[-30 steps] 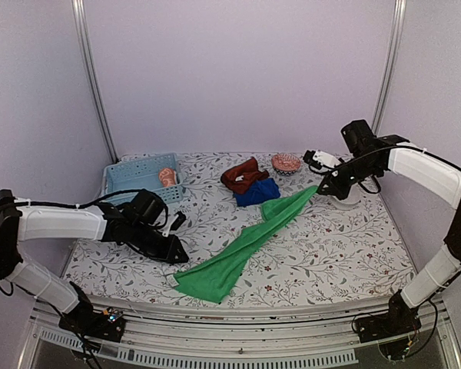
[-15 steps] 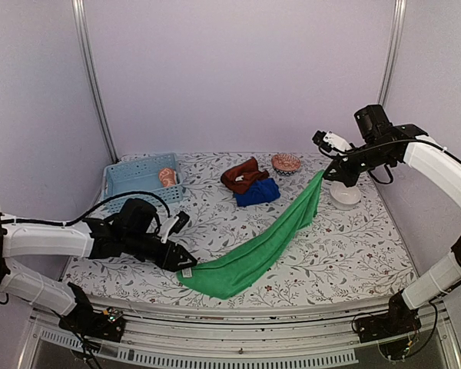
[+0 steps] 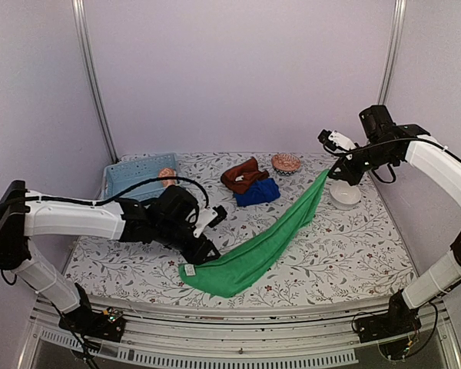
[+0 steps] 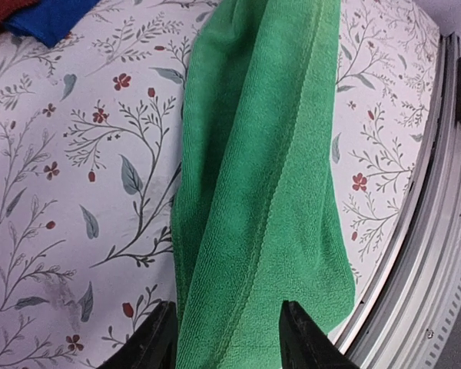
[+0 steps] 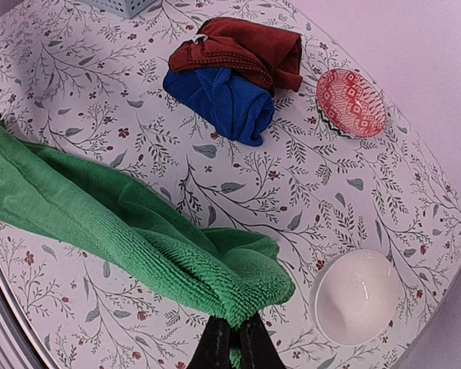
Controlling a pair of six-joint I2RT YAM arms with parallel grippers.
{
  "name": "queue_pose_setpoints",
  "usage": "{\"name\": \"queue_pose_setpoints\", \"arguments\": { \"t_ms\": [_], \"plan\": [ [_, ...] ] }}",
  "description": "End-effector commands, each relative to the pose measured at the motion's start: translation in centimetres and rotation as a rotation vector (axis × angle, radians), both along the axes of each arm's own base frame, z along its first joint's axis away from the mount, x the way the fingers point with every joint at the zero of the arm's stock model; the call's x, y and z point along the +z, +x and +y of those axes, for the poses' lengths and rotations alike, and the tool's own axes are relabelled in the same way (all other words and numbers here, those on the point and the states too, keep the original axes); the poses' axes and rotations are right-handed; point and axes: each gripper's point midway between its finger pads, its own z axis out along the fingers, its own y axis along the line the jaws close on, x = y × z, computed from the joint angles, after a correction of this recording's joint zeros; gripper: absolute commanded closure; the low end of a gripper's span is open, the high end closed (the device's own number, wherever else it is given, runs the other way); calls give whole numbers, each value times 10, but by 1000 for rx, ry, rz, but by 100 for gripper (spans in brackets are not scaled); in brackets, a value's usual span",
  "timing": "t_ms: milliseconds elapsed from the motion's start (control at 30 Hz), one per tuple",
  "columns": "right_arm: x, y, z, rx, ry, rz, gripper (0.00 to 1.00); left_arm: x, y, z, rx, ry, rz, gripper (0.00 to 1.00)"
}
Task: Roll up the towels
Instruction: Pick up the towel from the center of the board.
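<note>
I will next reach down with my left gripper and to its left in the top view and close there, because the green towel's tagged corner lies that way.
The green towel (image 3: 269, 242) stretches as a long band from the table's front middle up to my right gripper (image 3: 332, 171). That gripper is shut on the towel's far end and holds it above the table; the wrist view shows the bunched end (image 5: 238, 284) pinched at the right gripper (image 5: 237, 342). My left gripper (image 3: 207, 252) is at the towel's near end, open, its fingers on either side of the green towel (image 4: 261, 192), which lies flat below the left gripper (image 4: 229, 342). A blue towel (image 3: 257, 192) and a rust-brown towel (image 3: 243, 175) lie heaped at the back. An orange towel (image 3: 167, 175) sits in the basket.
A light blue basket (image 3: 134, 178) stands at the back left. A white bowl (image 3: 344, 194) sits under my right arm, and a red patterned bowl (image 3: 286, 162) is behind the heap. The table's metal front rail (image 4: 430, 254) runs close to the towel's near end.
My right gripper lifted the towel's far end up and right, then held. The left arm slid right along the towel's near end, and its jaws opened.
</note>
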Motion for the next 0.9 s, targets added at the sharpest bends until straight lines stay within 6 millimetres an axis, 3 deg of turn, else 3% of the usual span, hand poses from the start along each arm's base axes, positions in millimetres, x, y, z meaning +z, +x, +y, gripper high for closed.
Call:
{"name": "queue_pose_setpoints", "arguments": {
  "t_ms": [0,333,433,567,633,733,867],
  "plan": [
    [-1,4,-2,-16,19,10,96,-32,-15,13,-98,247,-2,53],
    [-8,6,-2,-20,20,29,96,-50,-13,21,-154,397,-101,54],
    [-9,6,-2,-20,22,34,96,-57,-10,26,-150,437,-104,61],
    [-11,7,-1,-21,25,38,96,-61,-6,27,-150,462,-120,80],
    [-11,8,-2,-25,23,37,96,-53,1,27,-134,463,-149,89],
    [-10,12,-5,-39,14,31,96,-24,14,28,-92,415,-190,100],
    [18,39,-28,-146,21,-43,97,34,51,49,61,354,-276,100]
  ]
}}
